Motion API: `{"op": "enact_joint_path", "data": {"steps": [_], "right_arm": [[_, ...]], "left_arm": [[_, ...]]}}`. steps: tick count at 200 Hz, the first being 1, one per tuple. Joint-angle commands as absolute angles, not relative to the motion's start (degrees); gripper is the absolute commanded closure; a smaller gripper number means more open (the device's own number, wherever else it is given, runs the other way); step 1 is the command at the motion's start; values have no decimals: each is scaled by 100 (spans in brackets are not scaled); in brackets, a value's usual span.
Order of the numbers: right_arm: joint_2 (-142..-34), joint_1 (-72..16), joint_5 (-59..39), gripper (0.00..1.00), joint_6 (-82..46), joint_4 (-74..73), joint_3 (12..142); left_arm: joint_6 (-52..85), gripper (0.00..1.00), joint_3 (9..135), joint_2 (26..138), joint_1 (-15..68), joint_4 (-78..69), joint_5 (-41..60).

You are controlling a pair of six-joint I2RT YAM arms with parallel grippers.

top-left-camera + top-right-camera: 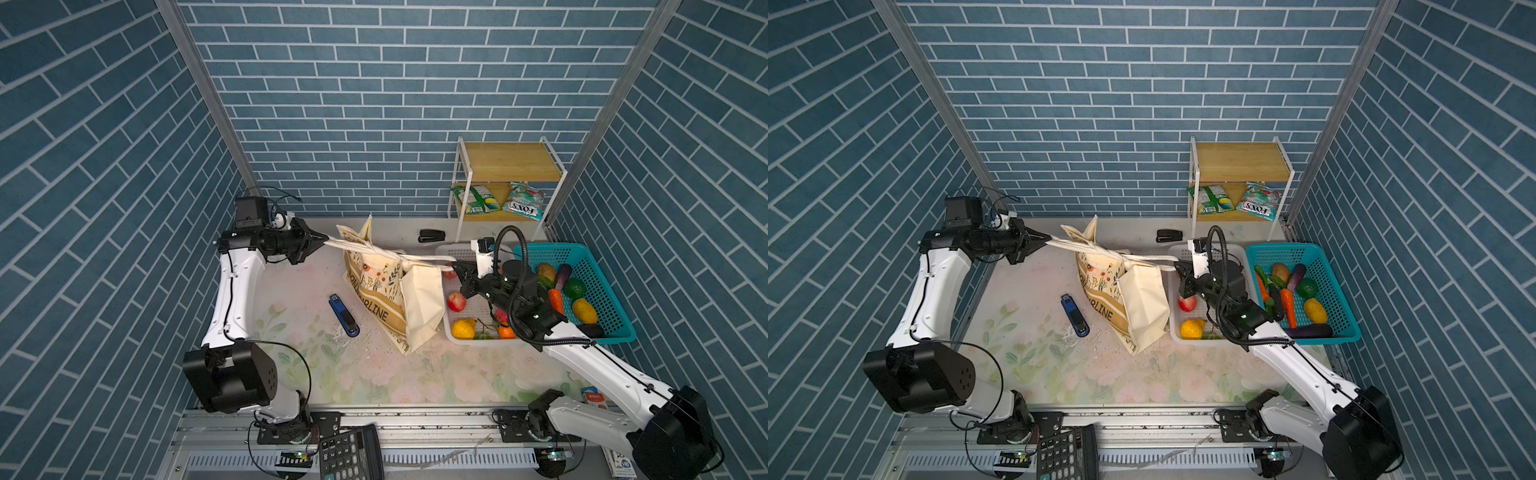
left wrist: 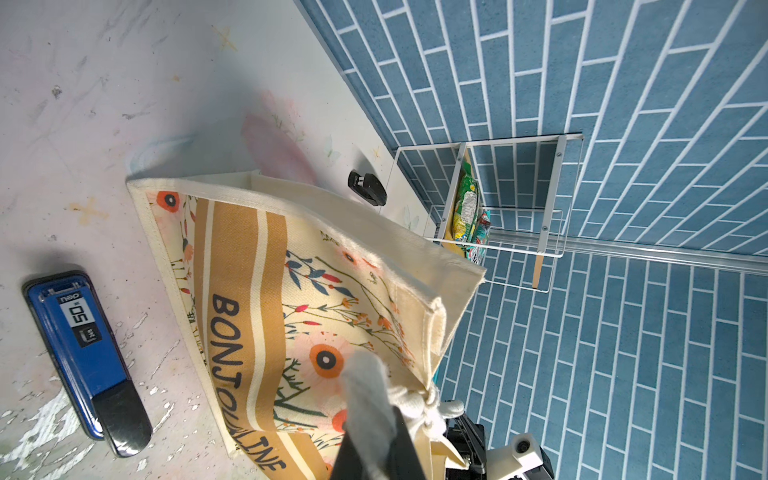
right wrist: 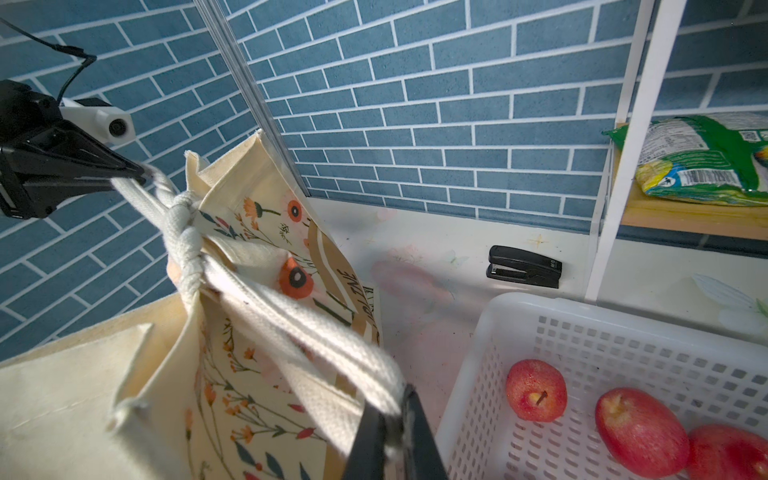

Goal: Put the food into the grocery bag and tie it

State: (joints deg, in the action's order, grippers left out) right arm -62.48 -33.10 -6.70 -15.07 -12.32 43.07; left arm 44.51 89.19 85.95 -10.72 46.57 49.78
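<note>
My right gripper eases away from the knot next, above the white basket's edge, and opens to release the strap end (image 1: 445, 258) (image 3: 376, 377), since the knot is tight.
The grocery bag (image 1: 386, 299) (image 1: 1121, 299) stands mid-table, cream canvas with flowers and a tan lettered band (image 2: 232, 291). Its white strap handles meet in a knot (image 1: 401, 259) (image 3: 183, 232) above the mouth. My left gripper (image 1: 326, 239) (image 2: 374, 449) is shut on the strap end that runs left from the knot. My right gripper (image 1: 454, 264) (image 3: 392, 419) is shut on the strap end that runs right, over the white basket's edge. Both straps are stretched taut. The bag's inside is hidden, so any food in it does not show.
A white basket (image 1: 449, 249) beside the bag holds apples (image 3: 536, 388), a lemon and an orange. A teal basket (image 1: 615, 299) of vegetables stands further right. The back shelf (image 1: 507, 162) holds two snack packets. A blue stapler (image 1: 344, 314), black stapler (image 1: 431, 235) and calculator (image 1: 351, 453) lie about.
</note>
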Motion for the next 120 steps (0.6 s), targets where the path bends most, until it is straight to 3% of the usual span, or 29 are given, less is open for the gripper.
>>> {"op": "enact_joint_path", "data": {"steps": [1, 36, 76, 120], "right_arm": [[-6165, -2804, 215, 100, -1239, -1148, 4131], [-6259, -2799, -165, 100, -1231, -1330, 4164], [-6301, -2812, -343, 95, -1226, -1336, 4270], [-6328, -2824, -475, 71, -1085, -1240, 4492]], "left_arm": [[4595, 100, 8865, 8390, -1457, 3587, 3794], [4712, 96, 8733, 8267, -1294, 3526, 3955], [4851, 84, 8609, 8144, -1230, 3417, 4100], [5017, 65, 8525, 8016, -1217, 3284, 4165]]}}
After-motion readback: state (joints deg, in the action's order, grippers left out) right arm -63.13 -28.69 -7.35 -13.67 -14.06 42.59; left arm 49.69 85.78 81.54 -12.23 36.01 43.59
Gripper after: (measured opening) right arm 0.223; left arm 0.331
